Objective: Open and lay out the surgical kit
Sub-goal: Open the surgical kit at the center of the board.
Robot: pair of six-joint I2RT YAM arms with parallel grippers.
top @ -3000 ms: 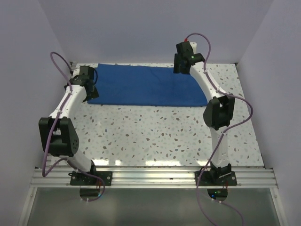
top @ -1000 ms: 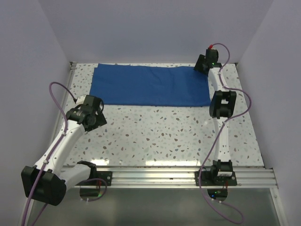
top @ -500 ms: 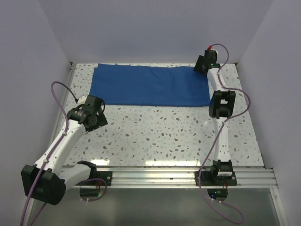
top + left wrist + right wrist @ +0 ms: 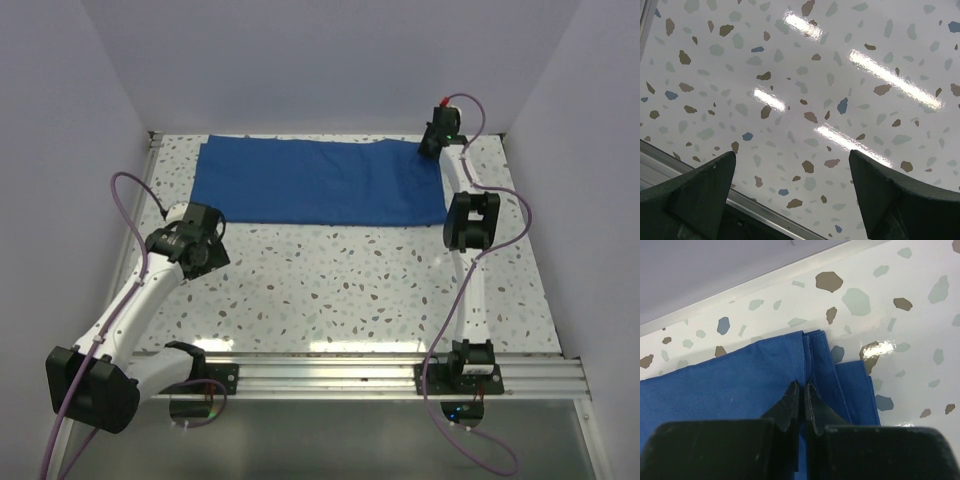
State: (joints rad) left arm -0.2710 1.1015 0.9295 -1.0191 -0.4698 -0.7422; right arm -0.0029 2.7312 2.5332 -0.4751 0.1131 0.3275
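My right gripper should next lift the hem of the blue cloth, pull it back to the bare tabletop by the near bar [image 4: 418, 312] and let go of it, because there is room to unfold there.
The surgical kit shows as a folded royal-blue cloth wrap [image 4: 320, 180] lying flat along the far side of the table. My right gripper [image 4: 432, 148] is at the wrap's far right corner. In the right wrist view its jaws [image 4: 801, 385] are shut on a hemmed fold of the blue cloth [image 4: 730, 380], and layered edges of the wrap show to the right of the fingers. My left gripper [image 4: 195, 245] hangs over bare table near the left side, apart from the wrap. It stands open [image 4: 791, 155] with nothing between its fingers.
The speckled white tabletop [image 4: 340, 290] stretches between the wrap and the arm bases. A metal rail [image 4: 685, 162] edges the table on the left. Walls close in at the back and both sides, close behind the right gripper.
My right gripper has shut on the fold at the wrap's far right corner. Earlier the left arm drew back from the wrap's left end; over the last second it has barely moved.
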